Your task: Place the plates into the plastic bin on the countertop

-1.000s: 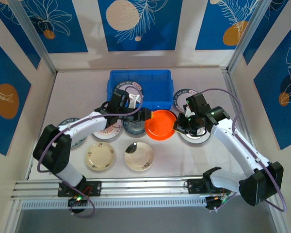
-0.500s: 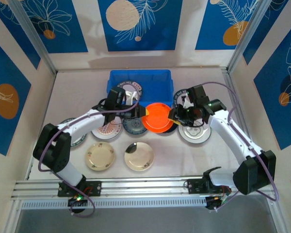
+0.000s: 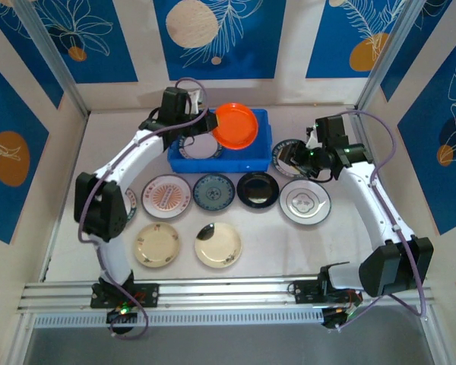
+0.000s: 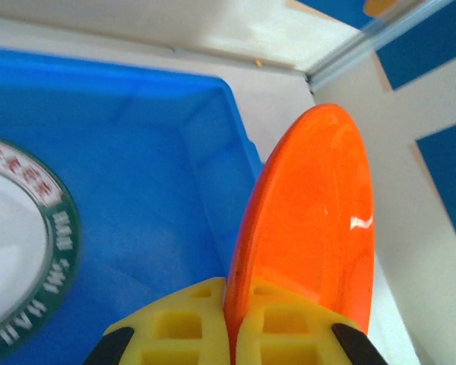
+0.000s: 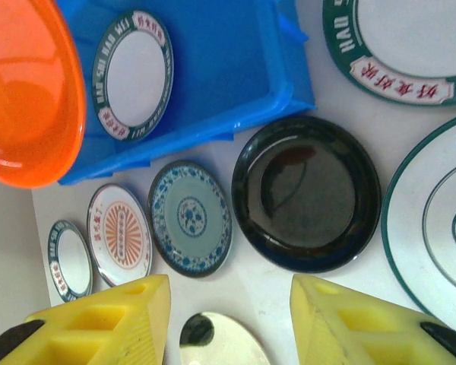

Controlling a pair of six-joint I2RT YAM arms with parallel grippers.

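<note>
The bin's blue bottom is bare in the bin's empty end (image 3: 256,147) (image 4: 163,205) beside the white lettered plate, so my left gripper should lower the orange plate there and let go of the orange plate's rim.
My left gripper (image 3: 207,125) (image 4: 232,327) is shut on the left rim of an orange plate (image 3: 236,125) (image 4: 311,220), held nearly flat, face up, above the back right part of the blue plastic bin (image 3: 247,158) (image 4: 137,137). A white plate with a dark lettered rim (image 3: 199,146) (image 4: 15,228) lies in the bin. My right gripper (image 3: 287,158) (image 5: 229,304) hangs open and empty just right of the bin, over another lettered plate (image 3: 290,146). On the countertop (image 3: 334,251) lie pink-striped (image 3: 166,195), teal (image 3: 213,192), black (image 3: 258,190) and white (image 3: 305,201) plates.
Two cream plates (image 3: 156,244) (image 3: 218,245) lie near the front, and one more plate (image 3: 129,205) is partly hidden behind the left arm. Patterned walls close the back and both sides. A metal rail (image 3: 228,293) runs along the near edge.
The orange plate passed from my right gripper to my left, which shut on it and carried it back over the bin. My right gripper opened and drew away to the right.
</note>
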